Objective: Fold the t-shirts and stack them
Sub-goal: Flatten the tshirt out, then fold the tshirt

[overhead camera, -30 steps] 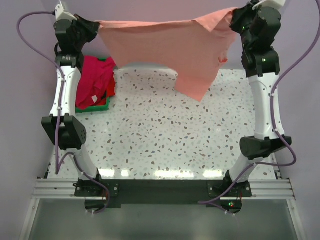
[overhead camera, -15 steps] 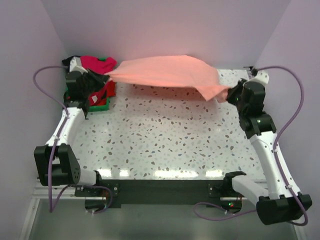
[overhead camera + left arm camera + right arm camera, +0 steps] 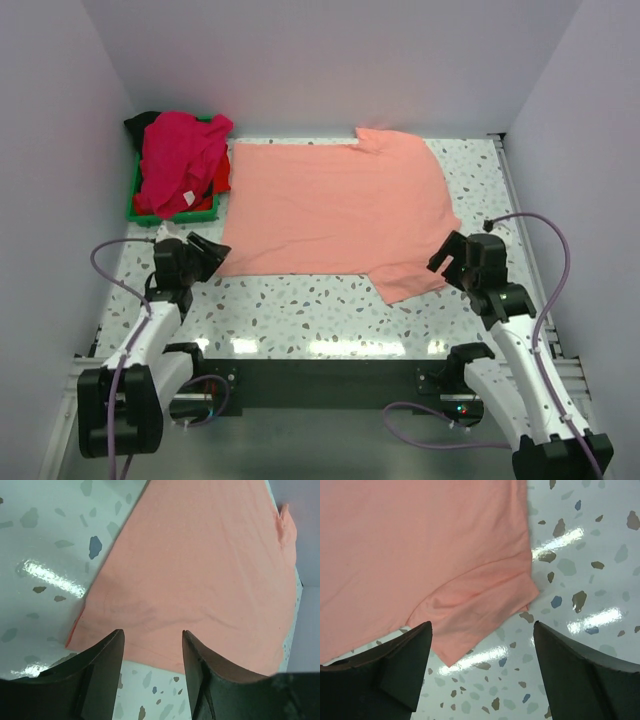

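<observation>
My left gripper moves down and to its left in the wrist view next and closes there, since the shirt's near corner point(image 3: 222, 273) point(image 3: 73, 641) lies that way.
The salmon-pink t-shirt point(image 3: 335, 205) lies spread flat on the table, collar toward the right wall, one sleeve point(image 3: 480, 605) pointing to the near right. My left gripper point(image 3: 212, 255) is open at the shirt's near left corner; in the left wrist view point(image 3: 152, 632) its fingers frame the hem point(image 3: 150, 650) with nothing between them. Over the edge of the near right sleeve, my right gripper point(image 3: 447, 258) stands wide open. Magenta-pink point(image 3: 180, 155), red point(image 3: 222, 175) and black point(image 3: 142, 125) t-shirts are heaped at the back left.
The heap of t-shirts sits in a green tray point(image 3: 175, 215) by the left wall. Walls close in the table on the left, back and right. Speckled tabletop point(image 3: 330, 310) shows between the spread shirt and the arm bases.
The salmon-pink shirt, held stretched in the air between both shut grippers, now lies flat on the table. Both grippers have opened, let go, and swung down toward the near edge.
</observation>
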